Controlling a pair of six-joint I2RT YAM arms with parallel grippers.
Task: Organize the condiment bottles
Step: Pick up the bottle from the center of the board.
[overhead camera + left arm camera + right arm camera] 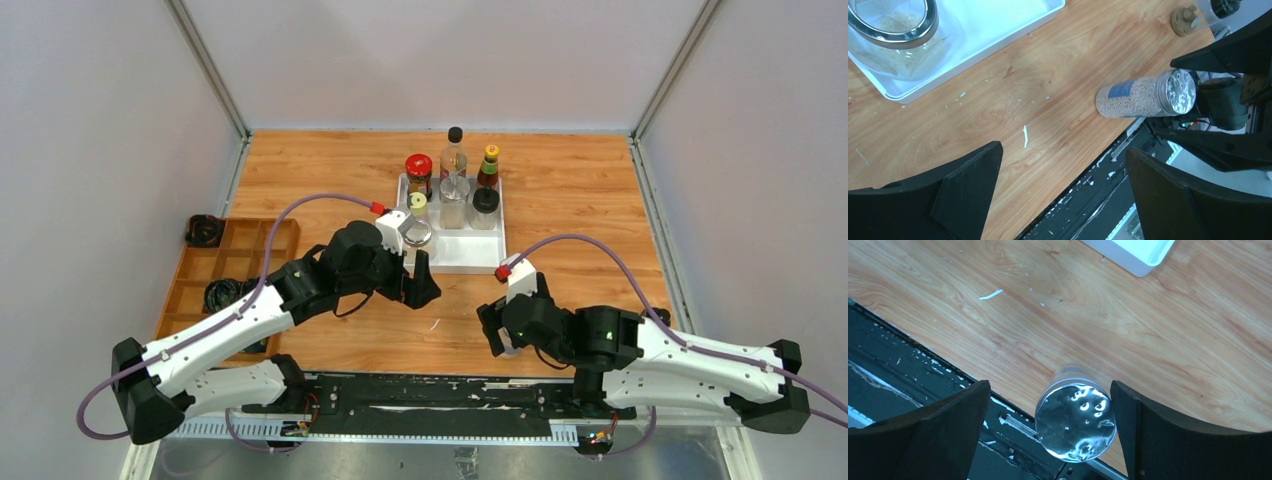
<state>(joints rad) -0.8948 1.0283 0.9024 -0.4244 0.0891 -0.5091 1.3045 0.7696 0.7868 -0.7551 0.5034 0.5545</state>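
Observation:
Next, the right gripper moves to the right in the wrist view, turns slightly and closes on the silver cap (1075, 422), which is nearer its finger on that side.
Several condiment bottles stand in the white tray (470, 255) at the back: a red-capped jar (419, 172), a tall clear black-capped bottle (454, 150) and a yellow-capped brown bottle (488, 168). A glass jar with a silver rim (893, 30) sits at the tray's front left. A silver-capped bottle (1075, 422) of pale grains with a blue label (1143, 95) stands upright near the table's front edge. My right gripper (1050, 390) is open around it, one finger close to the cap, the other apart. My left gripper (1063, 190) hangs open and empty before the tray.
A wooden compartment box (215, 270) holding black coiled cables (205, 230) sits at the left. A black rail (430, 395) runs along the table's front edge, just in front of the silver-capped bottle. Grey walls close in the sides and back.

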